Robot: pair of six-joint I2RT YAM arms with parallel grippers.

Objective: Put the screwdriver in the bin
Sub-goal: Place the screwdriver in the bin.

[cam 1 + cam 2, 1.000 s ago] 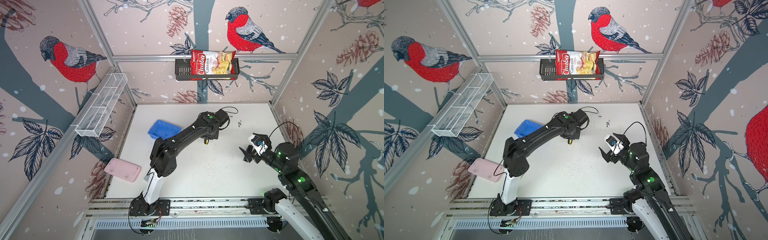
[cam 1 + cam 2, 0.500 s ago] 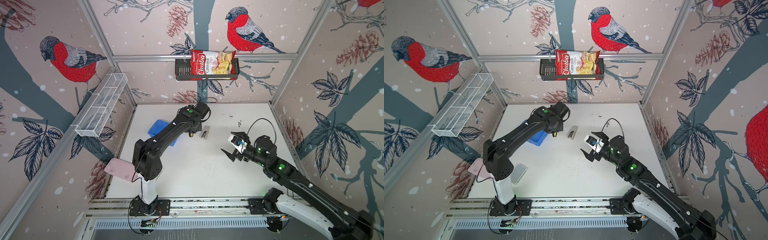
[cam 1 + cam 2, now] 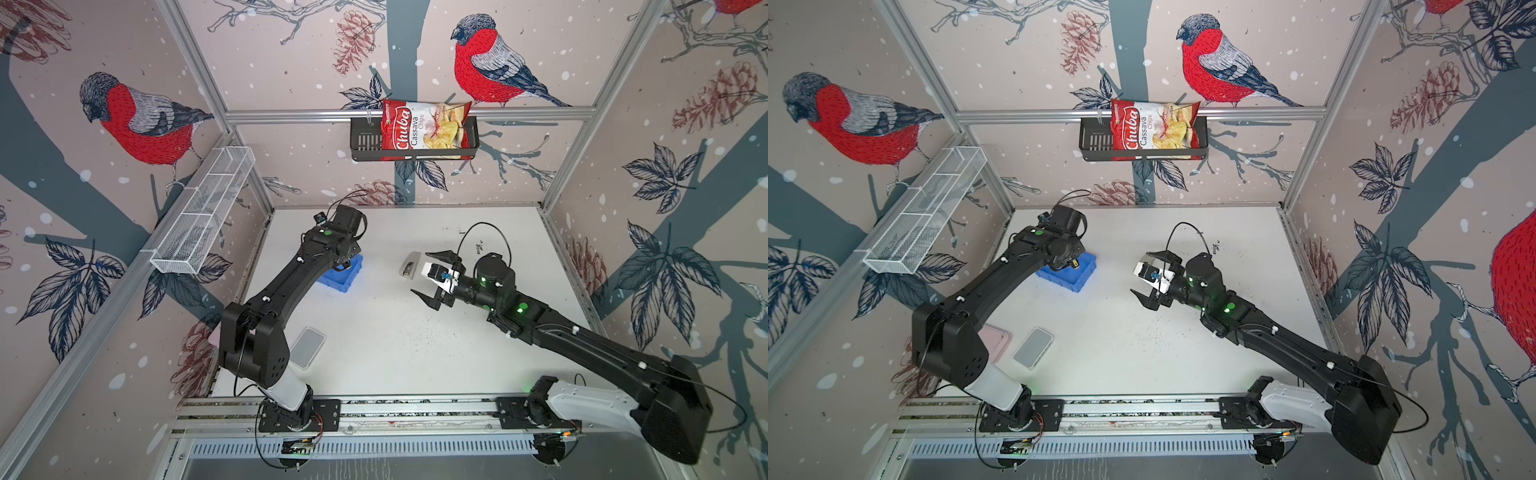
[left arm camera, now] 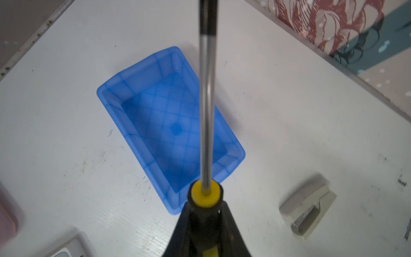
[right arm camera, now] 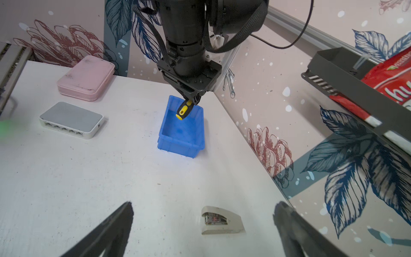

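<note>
The screwdriver's handle is still above the blue bin's rim. My left gripper should go down next toward the empty bottom of the bin and let go of the screwdriver (image 4: 206,111) there.
My left gripper (image 4: 204,207) is shut on the black-and-yellow handle of the screwdriver (image 4: 206,111). It holds it just above the blue bin (image 4: 115,93), which has nothing in it. In the right wrist view the screwdriver (image 5: 183,110) handle pokes down at a tilt from the left gripper (image 5: 191,98), over the far end of the bin (image 5: 178,145). In both top views the bin (image 3: 347,278) (image 3: 1077,280) lies partly under the left wrist. My right gripper (image 3: 419,272) (image 5: 204,203) hangs open and empty over the middle of the table.
A grey stapler (image 5: 222,221) (image 3: 409,266) lies on the table under the right gripper. A white network switch (image 5: 71,119) and a pink case (image 5: 86,77) sit at the front left. A black rack (image 3: 365,141) holds a chips bag on the back wall. A white wire basket (image 3: 203,212) hangs on the left wall.
The left arm has swung left from the table's middle to above the bin, carrying the screwdriver. The right arm has moved left to the stapler, jaws still open.
</note>
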